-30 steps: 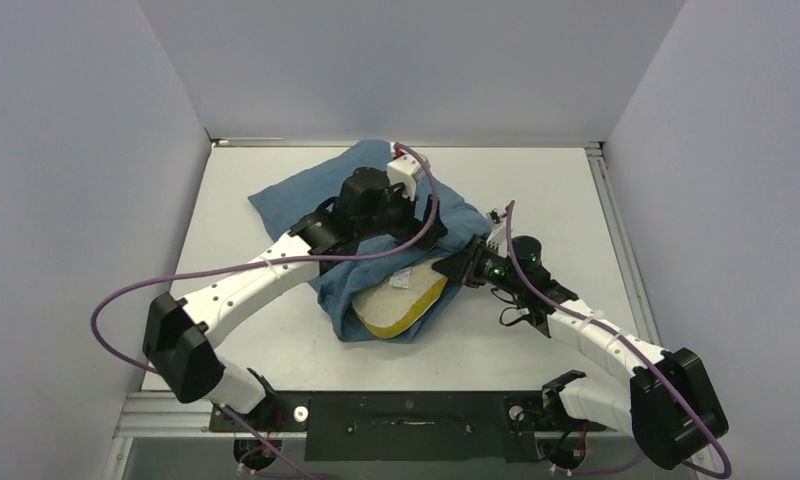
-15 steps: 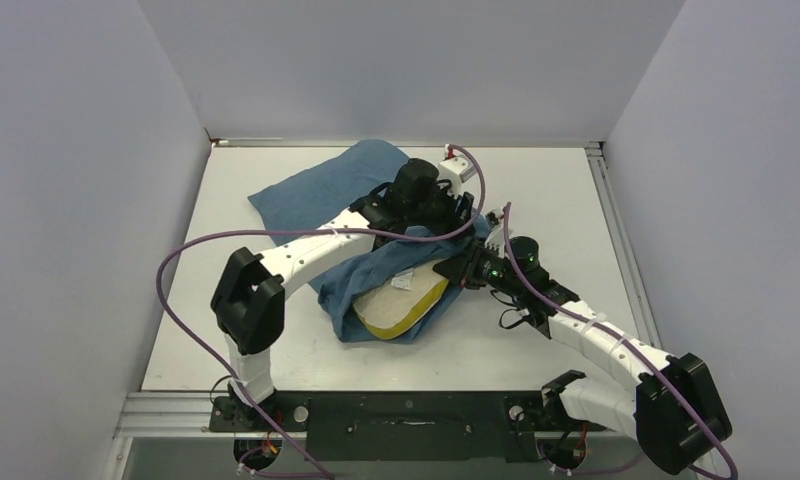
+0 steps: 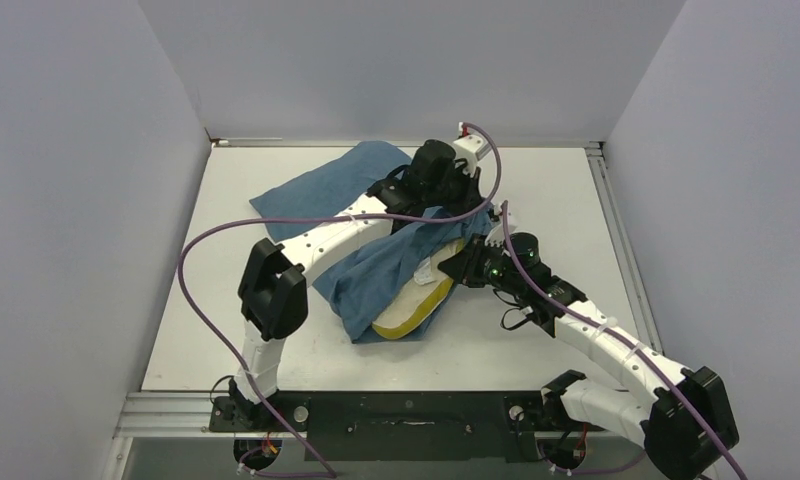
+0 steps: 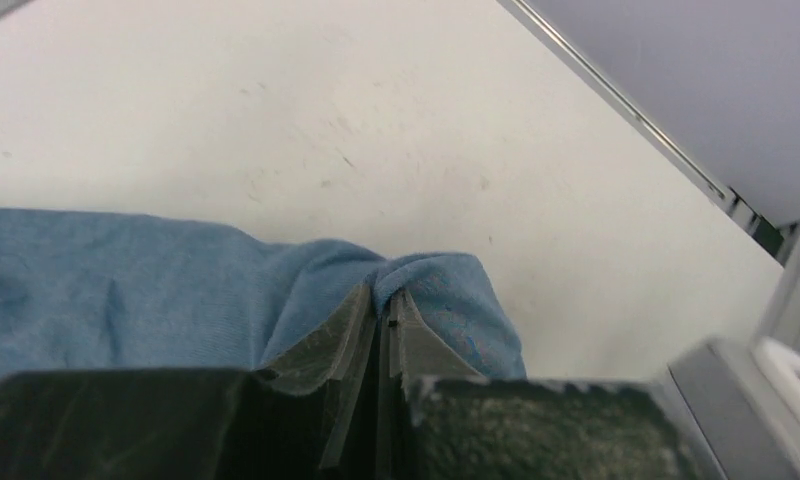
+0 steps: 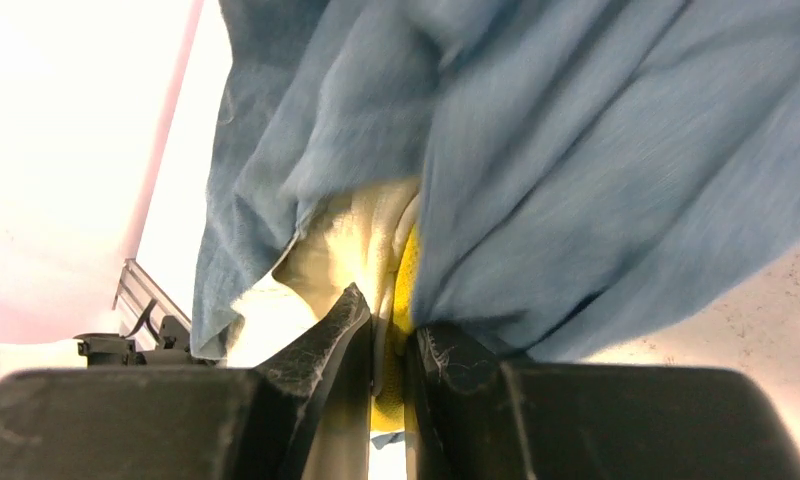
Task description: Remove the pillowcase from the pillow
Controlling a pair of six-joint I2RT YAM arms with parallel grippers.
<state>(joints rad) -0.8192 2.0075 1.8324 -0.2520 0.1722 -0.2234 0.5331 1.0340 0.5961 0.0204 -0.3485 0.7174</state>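
My left gripper draws the pillowcase's fold left in the top view toward the pillowcase's flat far part [image 3: 351, 175] next and releases it. Cloth still covers the pillow [image 3: 421, 300].
The slate-blue pillowcase [image 3: 376, 270] lies rumpled across the middle of the table, its far part spread flat at the back left. The cream pillow [image 3: 421, 300] with its mustard-yellow edge pokes out of the case's near opening. My left gripper [image 3: 473, 208] is at the case's far right edge, shut on a pinch of blue cloth [image 4: 446, 300]. My right gripper [image 3: 459, 268] is shut on the pillow's yellow edge [image 5: 401, 290], with the blue cloth [image 5: 576, 180] draped over it. Most of the pillow is hidden inside the case.
A metal rail [image 3: 611, 230] runs along the table's right edge, close to the right arm. Grey walls close in the table on three sides. A purple cable loops from the left arm over the near left of the table [image 3: 196, 290], and another runs along the right arm.
The left arm swung right across the pillowcase to its far right edge and its gripper went from open to shut on the cloth. The pillow's exposed end has lifted and tilted slightly.
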